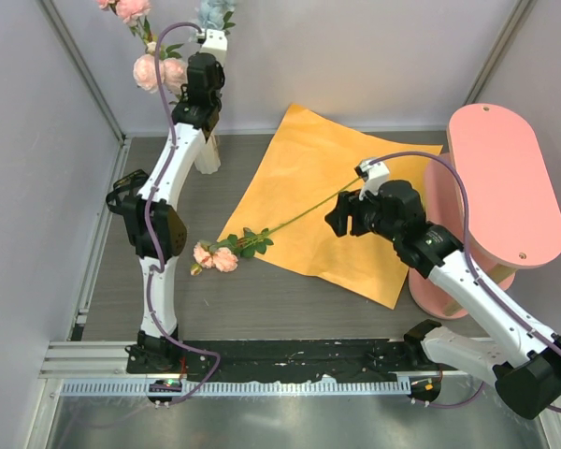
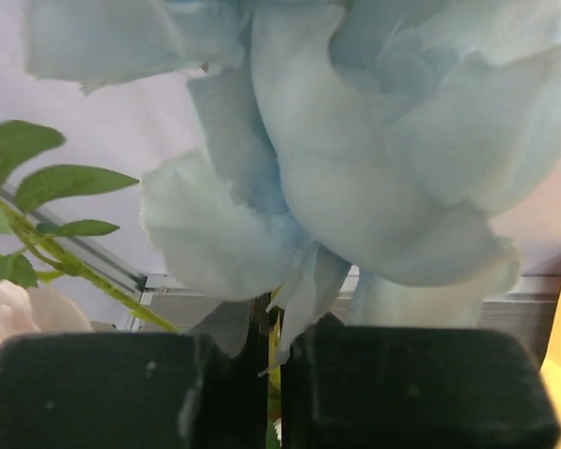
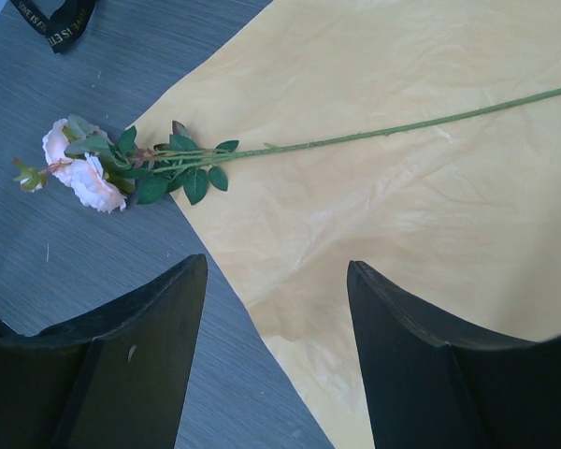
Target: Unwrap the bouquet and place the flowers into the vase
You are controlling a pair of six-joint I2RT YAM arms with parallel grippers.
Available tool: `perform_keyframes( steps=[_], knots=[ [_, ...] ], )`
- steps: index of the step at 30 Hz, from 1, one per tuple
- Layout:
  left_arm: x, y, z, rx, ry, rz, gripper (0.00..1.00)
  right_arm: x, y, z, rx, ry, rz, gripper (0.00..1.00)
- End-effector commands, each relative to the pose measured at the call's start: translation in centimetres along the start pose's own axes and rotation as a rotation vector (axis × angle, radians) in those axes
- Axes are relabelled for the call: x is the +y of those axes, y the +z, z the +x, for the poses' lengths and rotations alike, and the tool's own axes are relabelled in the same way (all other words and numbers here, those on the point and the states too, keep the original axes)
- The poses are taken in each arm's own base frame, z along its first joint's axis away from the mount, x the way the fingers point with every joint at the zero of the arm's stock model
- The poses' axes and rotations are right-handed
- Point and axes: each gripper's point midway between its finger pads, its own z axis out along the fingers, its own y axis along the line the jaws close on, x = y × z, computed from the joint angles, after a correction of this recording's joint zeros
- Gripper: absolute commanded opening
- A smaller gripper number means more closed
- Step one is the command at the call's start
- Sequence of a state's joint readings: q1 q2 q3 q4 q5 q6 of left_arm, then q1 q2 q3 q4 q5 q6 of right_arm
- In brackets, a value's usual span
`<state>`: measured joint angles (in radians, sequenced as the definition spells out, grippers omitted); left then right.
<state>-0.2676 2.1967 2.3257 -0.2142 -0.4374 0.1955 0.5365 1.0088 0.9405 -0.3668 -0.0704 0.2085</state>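
Observation:
Next, my right gripper will swing to the bare flower stem beside the leaves, below it and to its left in the top view, turn across the stem, lower and close.
My left gripper point(image 1: 209, 34) is raised at the back left, shut on the green stem of a pale blue flower point(image 1: 215, 11). That flower point(image 2: 355, 140) fills the left wrist view above the closed fingers point(image 2: 93, 393). The cream ribbed vase point(image 1: 207, 157) stands below, mostly behind the left arm. Pink blooms point(image 1: 159, 71) rise beside it. The bouquet's orange paper point(image 1: 327, 201) lies spread flat. One pink flower point(image 1: 215, 257) lies across its edge, the stem point(image 3: 374, 136) running over the paper point(image 3: 449, 215). My right gripper point(image 3: 276, 281) hovers open over the paper's edge, near the stem's end point(image 1: 348, 187).
A pink oval shelf stand point(image 1: 500, 182) rises at the right, close to the right arm. A black ribbon point(image 3: 56, 19) lies on the grey table point(image 1: 262, 299) beyond the pink blooms point(image 3: 75, 168). Enclosure walls close in at the back and left.

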Motion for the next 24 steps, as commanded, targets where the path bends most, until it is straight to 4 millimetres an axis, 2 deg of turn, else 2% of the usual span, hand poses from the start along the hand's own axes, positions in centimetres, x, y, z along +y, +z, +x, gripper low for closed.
perform_keyframes(
  steps=[1,5,6,8,9,10,12,14,15,17,18,19,20,21,22,23,24],
  knots=[
    [1.2,0.2,0.1,-0.012,-0.058,-0.061,0.07,0.4,0.4,-0.8,-0.031,-0.004,-0.019,0.68],
    [1.7,0.2,1.3,0.014,-0.075,-0.090,0.30,0.4,0.3,-0.8,-0.028,-0.004,-0.018,0.67],
    [1.9,0.2,1.4,0.020,-0.081,-0.095,0.50,0.5,0.3,-0.8,-0.030,-0.004,-0.018,0.68],
    [2.1,-0.4,0.8,0.018,-0.103,-0.088,0.69,0.4,0.5,-0.9,-0.027,-0.005,-0.016,0.67],
    [2.2,-0.6,0.5,0.018,-0.108,-0.080,0.83,0.4,0.5,-0.7,-0.023,-0.002,-0.015,0.68],
    [2.1,-0.9,0.6,0.034,-0.109,-0.069,0.88,0.3,0.6,-0.6,-0.015,-0.001,-0.012,0.67],
    [2.5,-2.1,-0.6,0.027,-0.150,-0.055,0.96,0.2,1.0,-0.2,0.002,0.006,-0.007,0.68],
    [2.3,-3.1,-0.6,0.049,-0.170,-0.020,0.99,0.2,1.2,-0.1,0.007,0.013,-0.007,0.68],
    [2.2,-4.1,-1.8,0.034,-0.220,0.013,0.99,0.2,1.3,0.0,0.007,0.013,-0.005,0.68],
    [1.9,-5.2,-1.3,0.069,-0.247,0.041,1.00,0.0,1.5,0.1,0.009,0.015,0.004,0.68],
    [2.1,-6.6,-2.8,0.048,-0.299,0.074,1.00,-0.3,1.7,0.2,0.014,0.011,0.016,0.68],
    [1.6,-7.2,-1.7,0.083,-0.304,0.096,1.00,-0.4,1.8,0.4,0.023,0.007,0.024,0.68],
    [1.6,-8.0,-1.9,0.087,-0.328,0.116,1.00,-0.7,1.9,0.5,0.032,-0.004,0.032,0.68],
    [1.7,-9.5,-3.2,0.071,-0.377,0.149,1.00,-1.0,1.9,0.3,0.031,-0.012,0.051,0.68],
    [1.2,-10.2,-1.9,0.107,-0.387,0.169,1.00,-1.3,2.1,0.6,0.047,-0.017,0.065,0.68],
    [1.1,-10.9,-1.8,0.115,-0.404,0.190,1.00,-1.5,2.1,0.6,0.051,-0.026,0.076,0.67],
    [1.4,-12.6,-3.1,0.091,-0.434,0.221,1.00,-1.5,2.1,0.5,0.052,-0.031,0.076,0.68]
  ],
)
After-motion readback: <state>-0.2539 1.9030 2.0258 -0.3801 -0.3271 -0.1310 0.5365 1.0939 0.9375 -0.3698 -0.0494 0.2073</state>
